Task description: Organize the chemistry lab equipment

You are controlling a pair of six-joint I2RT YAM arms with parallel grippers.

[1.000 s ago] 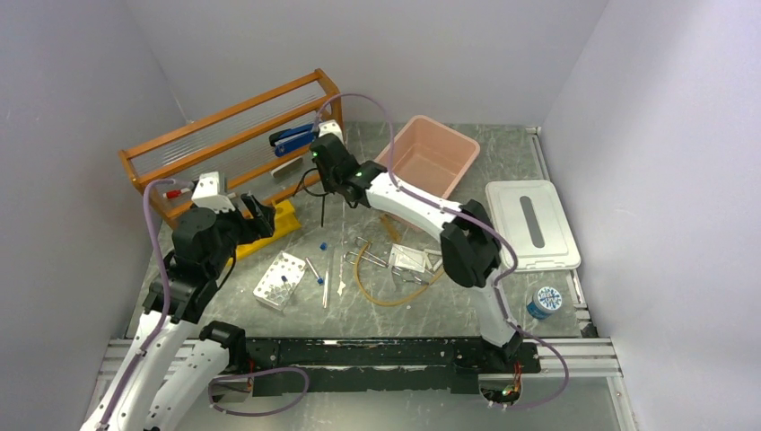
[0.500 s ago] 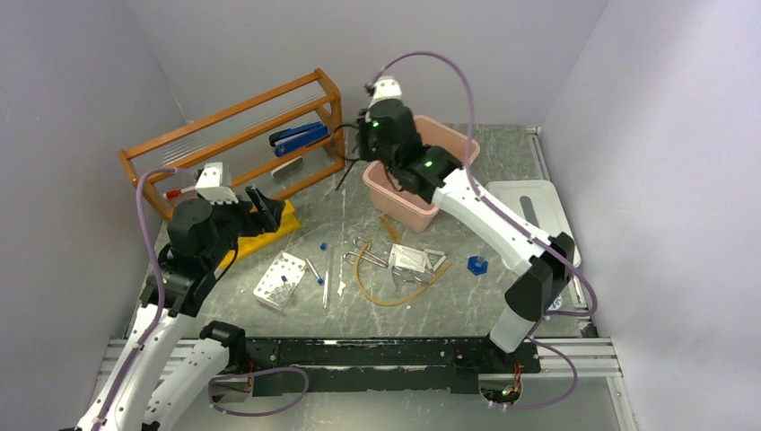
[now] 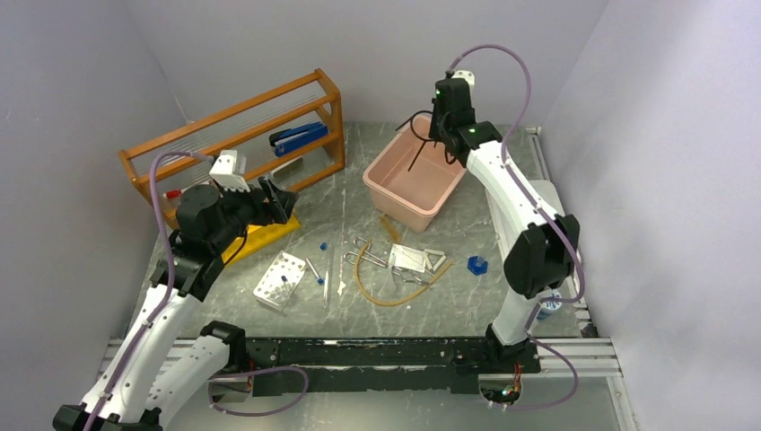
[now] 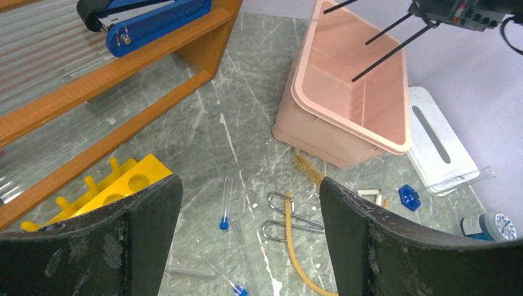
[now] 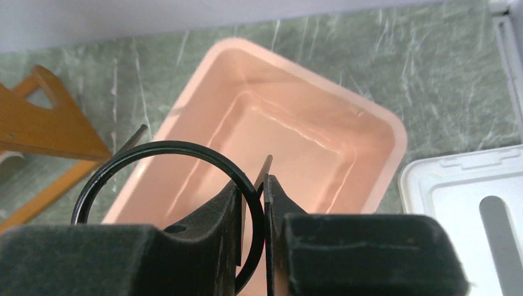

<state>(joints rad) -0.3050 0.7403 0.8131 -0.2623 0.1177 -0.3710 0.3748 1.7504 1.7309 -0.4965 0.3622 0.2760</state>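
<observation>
My right gripper lowers into the pink tub next until the tripod's legs reach the tub's bare bottom, then releases, since those legs still hang above it.
My right gripper is shut on the black wire ring tripod and holds it above the pink tub; its legs hang over the tub's inside. My left gripper is open and empty, above the floor near the yellow rack. On the floor lie the amber rubber tube, metal tongs, white mesh square, triangle, blue hex piece and a blue-capped vial.
The orange wooden shelf with a blue stapler stands at the back left. A white vial tray lies front left. A white lid and a blue-and-white jar are at the right.
My right arm carried the ring tripod from beside the shelf rightward to above the pink tub. My left gripper shifted slightly right and forward.
</observation>
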